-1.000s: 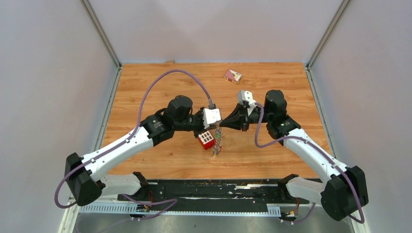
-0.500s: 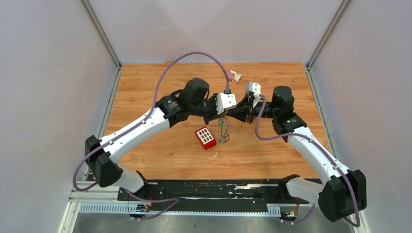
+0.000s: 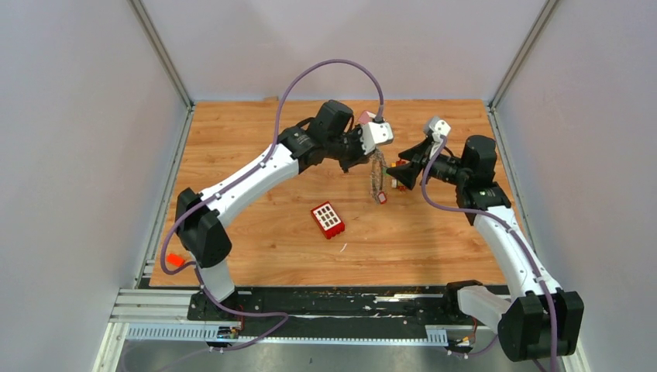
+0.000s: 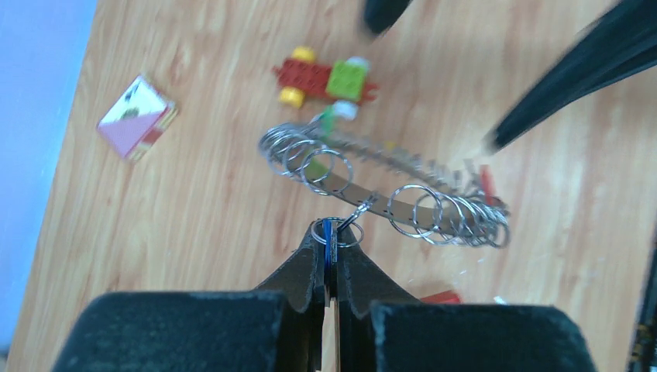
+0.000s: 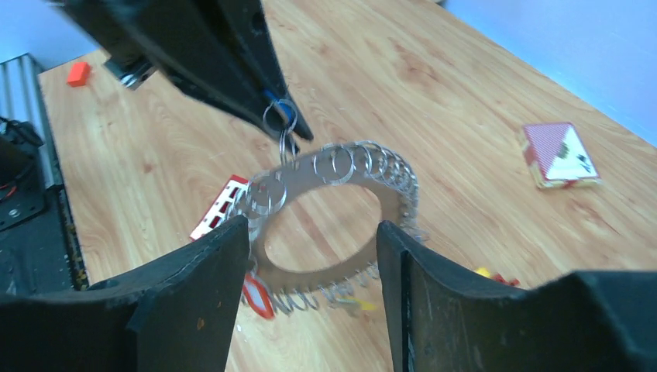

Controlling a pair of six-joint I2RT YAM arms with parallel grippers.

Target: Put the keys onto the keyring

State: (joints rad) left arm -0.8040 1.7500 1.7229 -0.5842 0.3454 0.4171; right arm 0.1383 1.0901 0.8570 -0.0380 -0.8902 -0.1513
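Observation:
The keyring (image 3: 377, 174) should next go down toward the left in the top view with the left gripper, which should release it on the bare wood behind the red brick, where there is room.
The keyring (image 4: 352, 188), a flat grey band rimmed with small wire loops, hangs in the air from my left gripper (image 4: 331, 231). That gripper is shut on a blue-tagged key (image 4: 328, 235) whose small split ring hooks into the band. In the top view the keyring (image 3: 377, 174) dangles behind the red brick, a red-tagged key (image 3: 382, 198) at its lower end. My right gripper (image 5: 311, 229) stands open just to the right of the keyring (image 5: 310, 275), both fingers clear of it, holding nothing. A red-tagged key (image 5: 256, 296) and a yellow-tagged one (image 5: 364, 304) hang from the lower rim.
A red studded brick (image 3: 328, 219) lies mid-table. Stacked red, yellow and green blocks (image 4: 329, 77) lie on the wood beneath the right gripper (image 3: 403, 172). A small card box (image 5: 559, 155) sits near the back wall. An orange piece (image 3: 172, 260) lies at the table's left edge.
The left arm has carried the hanging keyring up and toward the back right, away from the red brick. The right gripper has opened and drawn back to the right.

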